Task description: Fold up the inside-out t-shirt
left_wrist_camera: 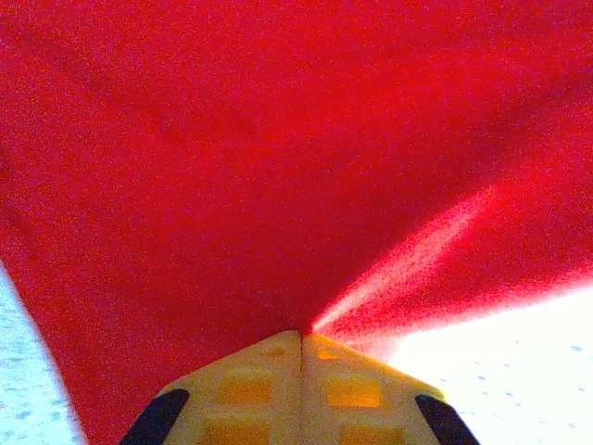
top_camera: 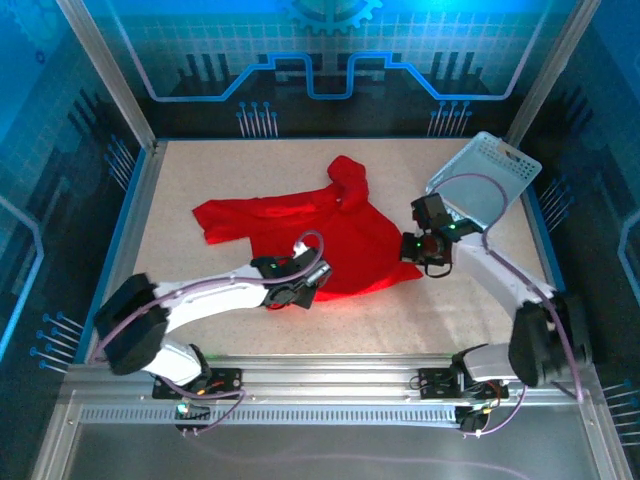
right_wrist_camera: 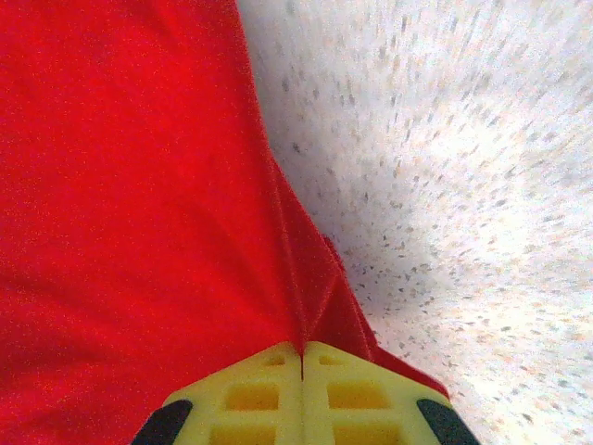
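My right gripper carries the pinched edge up and outward next, then releases it toward the bunched part, which lies outward of my gripper.
The bright red t-shirt [top_camera: 330, 235] lies spread on the speckled table, one sleeve out to the left and a bunched part at the back. My left gripper [top_camera: 312, 280] is at the shirt's near edge, shut on the t-shirt; in the left wrist view its yellow fingertips [left_wrist_camera: 269, 375] meet with red cloth [left_wrist_camera: 278, 167] pinched between them. My right gripper [top_camera: 416, 250] is at the shirt's right edge, shut on the t-shirt; the right wrist view shows the yellow pads [right_wrist_camera: 334, 389] closed on a fold of the cloth [right_wrist_camera: 130, 185].
A light blue mesh basket [top_camera: 488, 178] leans tilted at the back right, close behind the right arm. Blue rails edge the table on the left [top_camera: 118, 240] and right. Bare table [top_camera: 400, 320] lies in front of the shirt.
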Motion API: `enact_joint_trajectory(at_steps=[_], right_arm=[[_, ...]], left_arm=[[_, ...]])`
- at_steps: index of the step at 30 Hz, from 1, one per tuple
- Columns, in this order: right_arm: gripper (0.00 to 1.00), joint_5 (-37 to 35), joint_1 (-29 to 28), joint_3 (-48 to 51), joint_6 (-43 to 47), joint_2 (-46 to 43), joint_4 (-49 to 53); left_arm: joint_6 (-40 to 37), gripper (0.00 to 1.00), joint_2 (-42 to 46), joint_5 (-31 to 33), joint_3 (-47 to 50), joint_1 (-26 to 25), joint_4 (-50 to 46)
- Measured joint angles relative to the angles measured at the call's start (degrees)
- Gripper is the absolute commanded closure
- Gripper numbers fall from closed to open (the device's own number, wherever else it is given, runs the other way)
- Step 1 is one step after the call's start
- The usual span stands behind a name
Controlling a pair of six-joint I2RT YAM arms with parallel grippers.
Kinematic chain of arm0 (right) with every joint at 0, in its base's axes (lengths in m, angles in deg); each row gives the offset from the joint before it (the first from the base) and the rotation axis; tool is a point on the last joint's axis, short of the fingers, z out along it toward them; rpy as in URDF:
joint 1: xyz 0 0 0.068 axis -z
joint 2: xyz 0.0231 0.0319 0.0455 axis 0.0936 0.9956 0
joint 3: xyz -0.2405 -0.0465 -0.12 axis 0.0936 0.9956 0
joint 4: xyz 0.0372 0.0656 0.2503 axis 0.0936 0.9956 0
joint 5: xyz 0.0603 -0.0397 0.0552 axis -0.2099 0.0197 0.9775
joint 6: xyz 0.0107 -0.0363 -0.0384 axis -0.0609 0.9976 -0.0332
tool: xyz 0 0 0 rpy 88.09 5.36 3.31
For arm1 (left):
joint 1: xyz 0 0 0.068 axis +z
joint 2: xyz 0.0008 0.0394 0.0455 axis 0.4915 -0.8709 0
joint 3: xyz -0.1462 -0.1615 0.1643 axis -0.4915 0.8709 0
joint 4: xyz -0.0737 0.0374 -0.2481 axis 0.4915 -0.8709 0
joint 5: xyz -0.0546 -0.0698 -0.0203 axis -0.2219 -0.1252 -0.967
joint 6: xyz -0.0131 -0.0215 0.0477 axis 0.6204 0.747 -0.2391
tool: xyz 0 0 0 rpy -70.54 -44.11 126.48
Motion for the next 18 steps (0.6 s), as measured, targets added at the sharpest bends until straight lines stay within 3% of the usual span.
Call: enact_joint_trajectory(at_steps=[4,8,11,15,16,17,18], right_arm=[[1.00,-3.2,-0.9,-7.3,0.0,-9.0,5.1],[1.00,-4.4,-1.0,-11.7,0.0,-14.4,8.5],[1.00,-4.1,-1.1,-12.0,0.0,-13.8,9.1],[1.00,-3.9,-1.4,-11.1,0.0,-6.1,7.4],[0.95,-3.9,-1.4,-10.9,0.2,-2.8,6.5],[0.81,-3.8,-1.4,-11.0,0.4,0.8,5.4],[0.67,-3.9,-1.4,-11.0,0.7,3.5,4.6]], left_arm=[[-2.4,1.00,9.3,4.3,-2.4,-3.6,-1.0],[-3.8,1.00,17.1,4.8,-2.0,-3.1,0.5],[-3.8,1.00,17.8,3.9,-1.7,1.8,2.1],[-3.3,0.99,7.2,0.8,-2.7,10.9,2.6],[-3.3,0.85,2.9,0.0,-3.5,12.9,2.3],[-3.4,0.63,-1.2,-0.7,-4.4,14.4,1.8],[-3.3,0.51,-4.3,-0.9,-5.4,15.3,0.9]])
